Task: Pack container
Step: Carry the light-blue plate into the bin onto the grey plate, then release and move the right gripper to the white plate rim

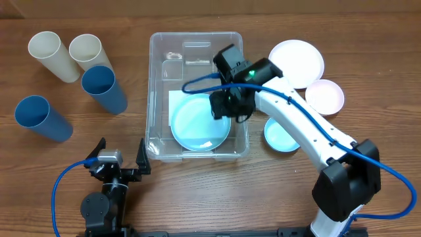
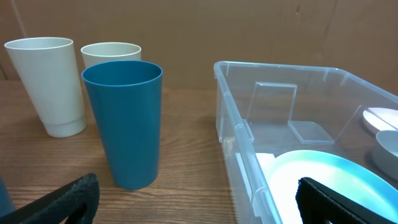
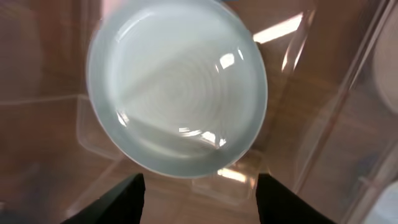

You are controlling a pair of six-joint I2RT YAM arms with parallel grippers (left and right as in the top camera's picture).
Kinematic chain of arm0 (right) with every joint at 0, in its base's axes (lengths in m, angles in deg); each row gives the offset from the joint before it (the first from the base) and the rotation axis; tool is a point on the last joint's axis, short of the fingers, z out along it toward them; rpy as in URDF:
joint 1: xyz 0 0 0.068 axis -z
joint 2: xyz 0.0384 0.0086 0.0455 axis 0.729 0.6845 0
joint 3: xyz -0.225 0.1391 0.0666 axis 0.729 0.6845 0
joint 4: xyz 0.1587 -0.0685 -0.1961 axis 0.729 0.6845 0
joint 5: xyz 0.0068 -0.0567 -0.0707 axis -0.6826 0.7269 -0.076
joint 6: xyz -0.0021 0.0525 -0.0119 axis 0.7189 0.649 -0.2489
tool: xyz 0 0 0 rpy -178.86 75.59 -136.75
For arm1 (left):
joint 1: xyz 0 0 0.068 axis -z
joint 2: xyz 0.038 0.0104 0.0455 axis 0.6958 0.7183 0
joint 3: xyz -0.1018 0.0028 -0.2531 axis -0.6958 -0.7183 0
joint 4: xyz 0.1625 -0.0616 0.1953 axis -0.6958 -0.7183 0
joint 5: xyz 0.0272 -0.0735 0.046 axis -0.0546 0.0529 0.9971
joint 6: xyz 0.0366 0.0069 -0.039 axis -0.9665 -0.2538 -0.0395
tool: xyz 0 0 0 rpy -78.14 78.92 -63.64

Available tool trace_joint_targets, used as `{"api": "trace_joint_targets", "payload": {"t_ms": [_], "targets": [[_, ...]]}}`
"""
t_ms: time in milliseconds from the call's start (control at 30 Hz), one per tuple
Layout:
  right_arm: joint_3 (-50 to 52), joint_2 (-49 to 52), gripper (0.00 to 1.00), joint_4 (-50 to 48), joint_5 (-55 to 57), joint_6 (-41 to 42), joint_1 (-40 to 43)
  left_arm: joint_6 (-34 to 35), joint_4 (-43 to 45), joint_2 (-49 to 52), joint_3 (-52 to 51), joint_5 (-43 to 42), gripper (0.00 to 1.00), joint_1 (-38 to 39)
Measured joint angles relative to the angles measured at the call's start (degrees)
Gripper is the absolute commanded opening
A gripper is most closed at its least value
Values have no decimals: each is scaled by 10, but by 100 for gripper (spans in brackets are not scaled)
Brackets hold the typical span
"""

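The white plate is below my right gripper and to its right in the overhead view, so my right gripper will move across next and go down onto the plate's rim farthest from the container.
The clear plastic container [image 1: 197, 49] stands mid-table with a light blue plate [image 1: 197, 126] lying in its near half, over a white label. My right gripper [image 1: 227, 106] hangs open above the container, over the plate's far right edge; the right wrist view shows the plate [image 3: 177, 84] just ahead of the open, empty fingers [image 3: 199, 199]. My left gripper [image 1: 122, 153] is open and empty at the table's front, left of the container's near corner. In the left wrist view the container wall [image 2: 239, 134] and plate [image 2: 323, 177] show at right.
Two cream cups [image 1: 54, 56] [image 1: 87, 51] and two blue cups [image 1: 105, 89] [image 1: 43, 118] stand at left. A white plate [image 1: 299, 60], a small pink bowl [image 1: 325, 95] and a small blue bowl [image 1: 279, 135] sit right of the container.
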Motion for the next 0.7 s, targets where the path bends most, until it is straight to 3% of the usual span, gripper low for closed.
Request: {"api": "trace_joint_targets", "payload": {"t_ms": [133,200,467,700], "targets": [[-124,1,66,45,43,22,22,0,0,0,0,0,100,0],[-175,0,66,33,73,28,73,0,0,0,0,0,100,0],[-183,42,66,-80,101,6,315,0,0,0,0,0,100,0],[-183,183,66,-141,106,-40,369,0,0,0,0,0,100,0]]}}
